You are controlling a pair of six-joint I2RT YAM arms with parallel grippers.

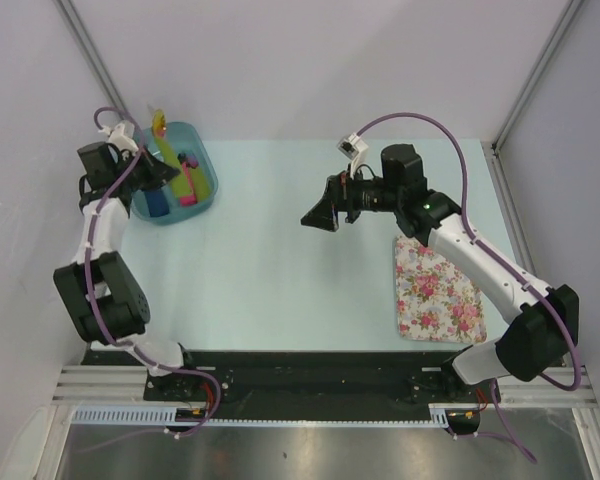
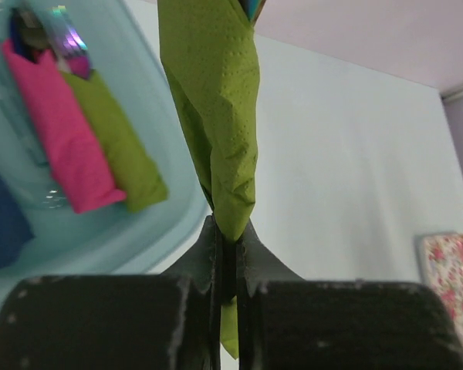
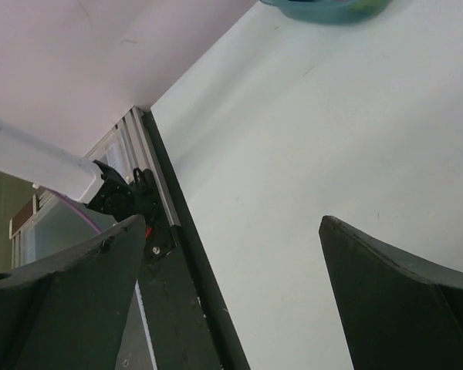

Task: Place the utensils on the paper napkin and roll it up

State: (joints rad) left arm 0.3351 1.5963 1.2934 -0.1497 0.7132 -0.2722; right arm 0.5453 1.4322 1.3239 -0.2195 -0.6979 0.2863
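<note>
The bottom of the bin is free in the gap between the blue and pink rolls. I should next move the olive-green roll in my left gripper down into that gap and let go of it.
My left gripper (image 2: 228, 231) is shut on the lower end of a rolled olive-green paper napkin (image 2: 216, 100), which sticks out from the jaws above the teal bin (image 2: 166, 220). In the top view the left gripper (image 1: 152, 170) sits at that bin's (image 1: 209, 181) left side. A clear utensil lies on its own in the bin; coloured ends, likely of utensils, stick out of the held roll's top. My right gripper (image 1: 320, 214) hovers over the table's middle, left of the floral mat. It (image 3: 233, 223) is open wide with only bare table between its fingers.
The bin holds a pink roll (image 2: 58, 131), a lime roll (image 2: 116, 142) and a blue roll (image 2: 0, 223). A white pink-flowered mat (image 1: 438, 290) lies at the right front. Grey walls close in the back and sides.
</note>
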